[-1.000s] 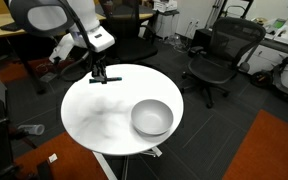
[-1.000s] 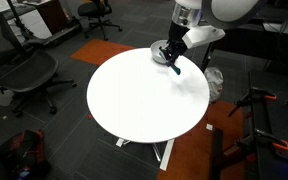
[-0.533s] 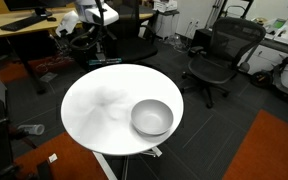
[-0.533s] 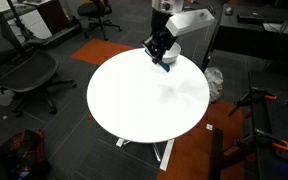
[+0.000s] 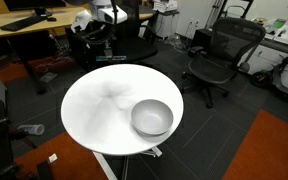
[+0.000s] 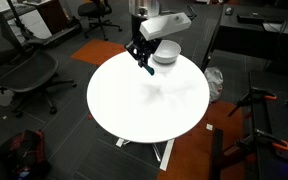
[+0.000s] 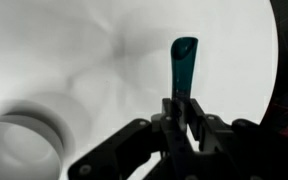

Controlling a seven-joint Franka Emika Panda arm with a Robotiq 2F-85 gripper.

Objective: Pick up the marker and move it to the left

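My gripper moves away from the grey bowl (image 5: 152, 118) next, down to the bare table near the table's edge. It then releases the marker there, since that part of the table is empty.
The marker (image 7: 183, 66) has a dark body and a teal-blue end that sticks out from between the fingers in the wrist view. My gripper (image 7: 182, 108) is shut on the marker and holds it in the air above the round white table (image 5: 104, 110). In an exterior view the gripper (image 6: 141, 57) hangs over the table's far edge with the marker (image 6: 149, 69) pointing down. In an exterior view the gripper (image 5: 101, 42) is at the table's back edge. The grey bowl (image 5: 152, 118) stands on the table and also shows next to the gripper in an exterior view (image 6: 165, 52).
Black office chairs stand around the table (image 5: 220, 55), (image 6: 24, 70). A desk with monitors (image 5: 24, 22) is behind the arm. The bowl's rim shows at the lower left of the wrist view (image 7: 19, 140).
The gripper has lifted off the table with the marker and moved sideways along the table's far edge, leftward in an exterior view. The bowl has not moved.
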